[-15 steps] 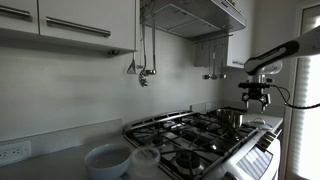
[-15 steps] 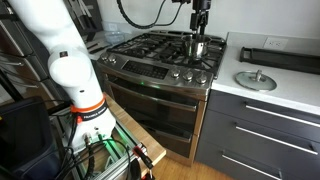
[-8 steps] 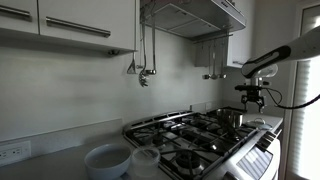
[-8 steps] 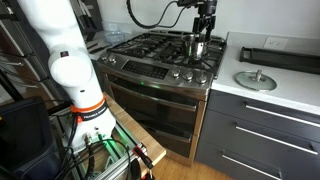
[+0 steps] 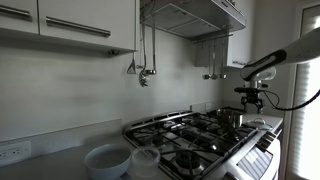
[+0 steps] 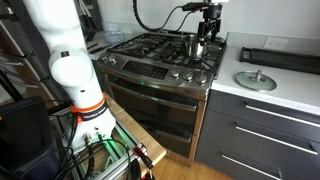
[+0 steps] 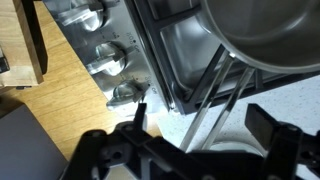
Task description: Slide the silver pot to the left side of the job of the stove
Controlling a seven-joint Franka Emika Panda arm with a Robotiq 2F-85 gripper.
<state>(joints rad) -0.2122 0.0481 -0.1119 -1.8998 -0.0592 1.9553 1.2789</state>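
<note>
My gripper moves down toward the pot's rim next and closes across both rods, since the silver pot's handle (image 7: 218, 102) lies below it, between its open fingers.
The silver pot (image 6: 197, 46) stands on the black grate at the stove's (image 6: 150, 50) front right burner, near the counter. It also shows in an exterior view (image 5: 231, 117) and at the top right of the wrist view (image 7: 262, 35). My gripper (image 6: 209, 27) hangs above and just beside the pot, on the counter side, and also shows in an exterior view (image 5: 252, 100). In the wrist view the gripper (image 7: 205, 128) is open and empty, with both dark fingers (image 7: 276, 126) apart over the stove's edge and the speckled counter.
A pale bowl (image 5: 105, 159) and a whitish tub (image 5: 146, 160) sit on the counter beside the stove. On the counter at the stove's other side lie a round lid (image 6: 255, 80) and a black tray (image 6: 283, 56). Stove knobs (image 7: 108, 60) line the front.
My gripper has shifted a little sideways, from over the pot toward the counter side. The pot has not moved.
</note>
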